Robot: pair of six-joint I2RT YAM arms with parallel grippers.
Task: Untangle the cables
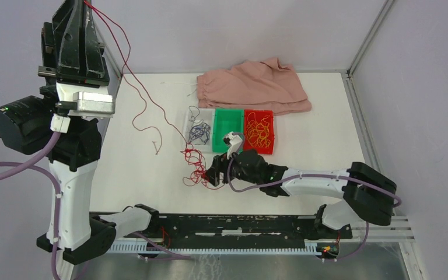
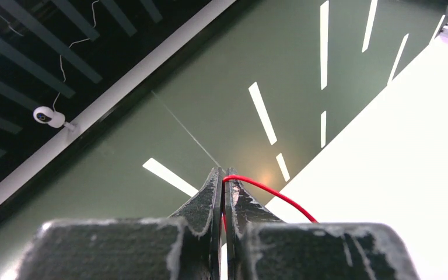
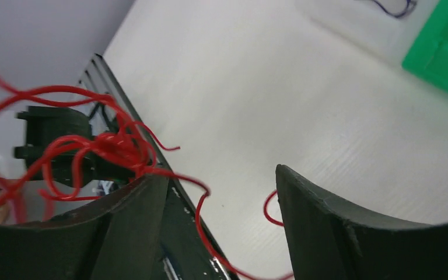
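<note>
The still-tangled red bundle (image 1: 196,165) is below my left gripper and to its right in the top view. I will lower my left gripper toward the bundle and release the red cable (image 1: 142,87).
The red cable (image 1: 142,87) runs from my raised left gripper (image 1: 87,4) down across the table to a tangled red bundle (image 1: 195,163) near the middle. My left gripper (image 2: 224,175) is shut on the red cable (image 2: 268,191), high above the table's left side. My right gripper (image 1: 214,175) is open, low at the bundle; red loops (image 3: 111,149) lie over its left finger (image 3: 134,210) and pass between the fingers. The dark purple-blue cable (image 1: 199,132) lies in a clear tray. The yellow cable (image 1: 259,130) lies in the red tray.
A green tray (image 1: 228,123) stands between the clear tray (image 1: 190,120) and the red tray (image 1: 266,113); its corner shows in the right wrist view (image 3: 443,52). A pink cloth (image 1: 254,86) lies behind them. Walls enclose the table on three sides.
</note>
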